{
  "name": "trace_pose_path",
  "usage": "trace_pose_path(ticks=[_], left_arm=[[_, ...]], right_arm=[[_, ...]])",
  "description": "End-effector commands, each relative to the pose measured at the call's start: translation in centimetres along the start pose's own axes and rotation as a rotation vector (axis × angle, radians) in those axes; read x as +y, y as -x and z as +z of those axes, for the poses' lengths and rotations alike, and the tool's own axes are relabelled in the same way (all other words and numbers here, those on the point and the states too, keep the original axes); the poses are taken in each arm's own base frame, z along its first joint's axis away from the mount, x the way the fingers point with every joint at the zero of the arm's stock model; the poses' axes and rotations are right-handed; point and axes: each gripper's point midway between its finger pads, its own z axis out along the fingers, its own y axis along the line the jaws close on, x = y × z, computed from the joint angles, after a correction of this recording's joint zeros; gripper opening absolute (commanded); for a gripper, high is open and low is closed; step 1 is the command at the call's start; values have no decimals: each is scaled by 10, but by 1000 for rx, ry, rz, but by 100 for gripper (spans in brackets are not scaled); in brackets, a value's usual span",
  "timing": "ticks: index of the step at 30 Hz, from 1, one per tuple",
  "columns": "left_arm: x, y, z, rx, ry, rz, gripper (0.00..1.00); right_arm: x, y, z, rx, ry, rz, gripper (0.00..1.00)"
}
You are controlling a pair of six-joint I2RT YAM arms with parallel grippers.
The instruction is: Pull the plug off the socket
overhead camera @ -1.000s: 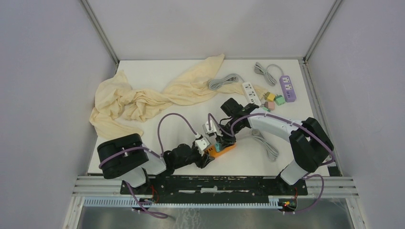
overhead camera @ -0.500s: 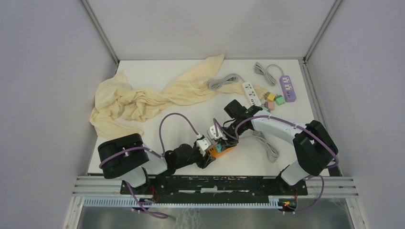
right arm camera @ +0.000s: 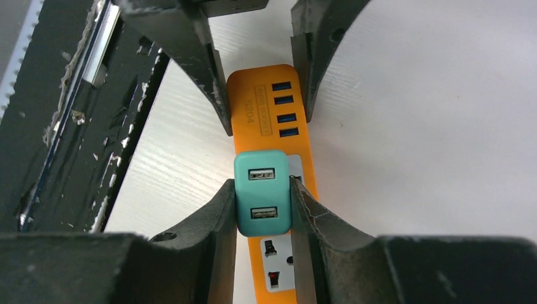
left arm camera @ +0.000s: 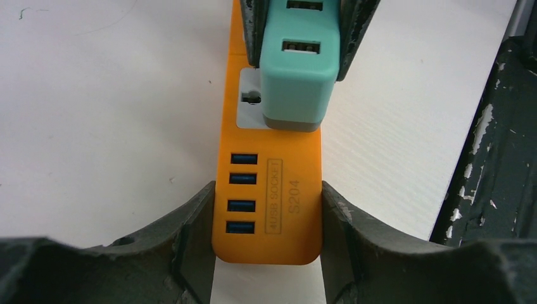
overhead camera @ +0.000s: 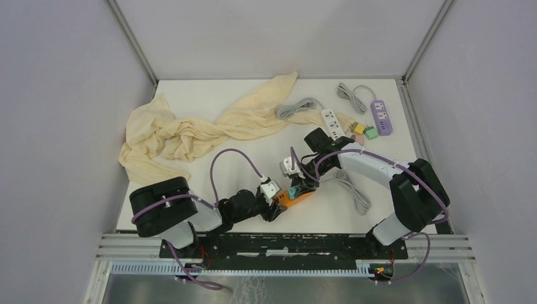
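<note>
Next, my right gripper will lift, cross outward, to the right in the top view, to bare tabletop (overhead camera: 379,145) beside the green adapter, lower and release the teal plug.
The orange socket strip (overhead camera: 297,199) lies near the table's front edge, with its USB end pinched between my left gripper's (overhead camera: 279,201) jaws. In the left wrist view the strip (left arm camera: 269,190) fills the gap of the left gripper (left arm camera: 266,218), both pads on its sides. The teal plug (left arm camera: 296,69) stands on the strip's pale outlet panel and no prongs show. My right gripper (right arm camera: 262,206) is shut on the plug (right arm camera: 262,190), a finger pressed on each side. Seen from above, the right gripper (overhead camera: 296,189) hangs over the plug (overhead camera: 292,192).
A cream cloth (overhead camera: 183,136) sprawls over the table's left and back. A white strip (overhead camera: 332,123), a purple strip (overhead camera: 381,118), small coloured adapters (overhead camera: 362,132) and grey cables (overhead camera: 354,190) lie at the right. The black front rail (overhead camera: 297,242) runs close in front of the orange strip.
The right arm's wrist and forearm have swung a little to the right while still gripping the plug. The left arm and the orange strip have hardly moved.
</note>
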Motion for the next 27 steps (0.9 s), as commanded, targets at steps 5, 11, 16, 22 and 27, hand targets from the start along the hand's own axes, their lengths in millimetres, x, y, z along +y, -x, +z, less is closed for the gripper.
trace_pose_path(ticks=[5,11,16,22,27], left_arm=[[12,-13,-5,36,57,-37,3],[11,-12,-2,40,54,-42,3],[11,-14,-1,48,53,-47,3],[11,-15,-2,48,54,-55,3],[11,-14,-2,47,53,-62,3]], right_arm=[[25,23,2,-58,108,-183,0],[-6,51,20,-102,-30,-25,0],[-31,40,3,-79,-127,36,0],[-31,27,-35,-72,-126,4,0],[12,45,-49,-194,54,-86,1]])
